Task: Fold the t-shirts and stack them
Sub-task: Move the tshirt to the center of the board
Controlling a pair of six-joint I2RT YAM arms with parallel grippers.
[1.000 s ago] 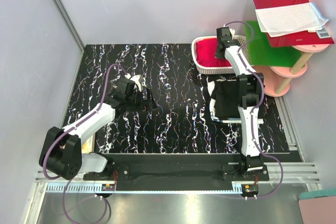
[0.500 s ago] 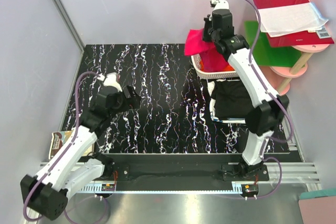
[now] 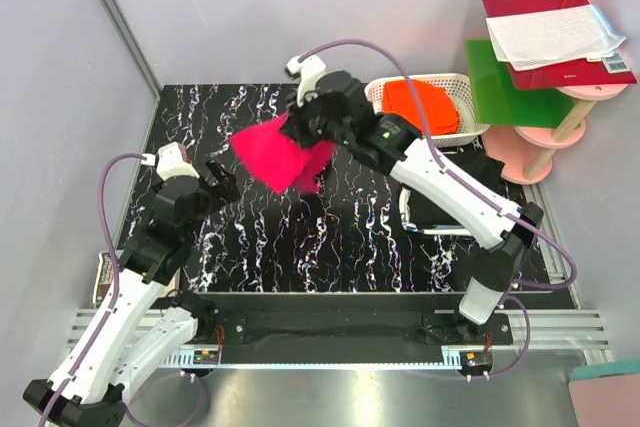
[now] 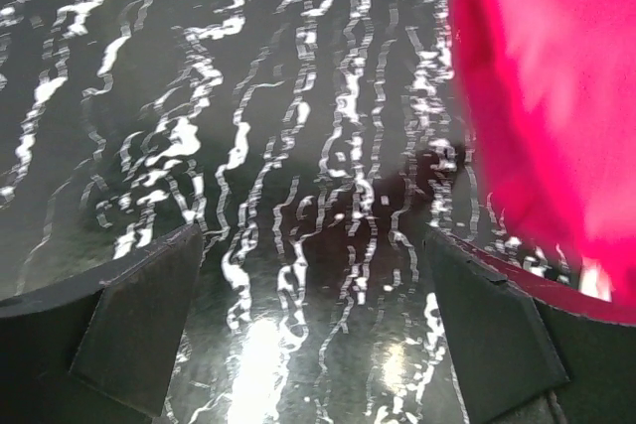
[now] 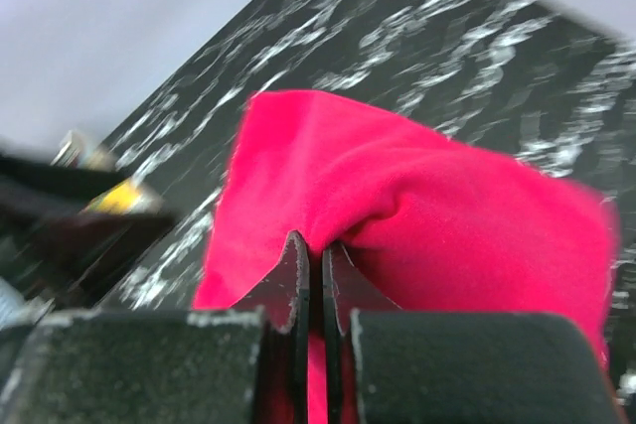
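Note:
The pink t-shirt still hangs in the air, so the right gripper needs to lower it onto the bare middle of the tabletop below and let go of the fold.
The magenta-pink t-shirt (image 3: 283,155) hangs in the air over the middle of the table, bunched, with my right gripper (image 3: 300,127) shut on its upper fold. The right wrist view shows the pink cloth (image 5: 417,196) pinched between the closed fingertips (image 5: 320,257). An orange t-shirt (image 3: 422,105) lies in the white basket (image 3: 462,83). The black t-shirt (image 3: 445,187) lies on the table at the right, partly under the right arm. My left gripper (image 3: 222,183) stands open to the left of the pink shirt, empty; its wrist view shows bare table between the fingers (image 4: 139,325) and pink cloth (image 4: 556,116) at right.
A pink side stand (image 3: 560,127) at the back right carries a green sheet (image 3: 510,82) and a red booklet with white paper (image 3: 555,32). A small booklet (image 3: 103,272) lies at the table's left front edge. Grey walls close in the table on the left and at the back.
My right arm has lifted the pink shirt out of the basket and swung it left over the table's middle, baring the orange shirt. My left arm has drawn back toward the left.

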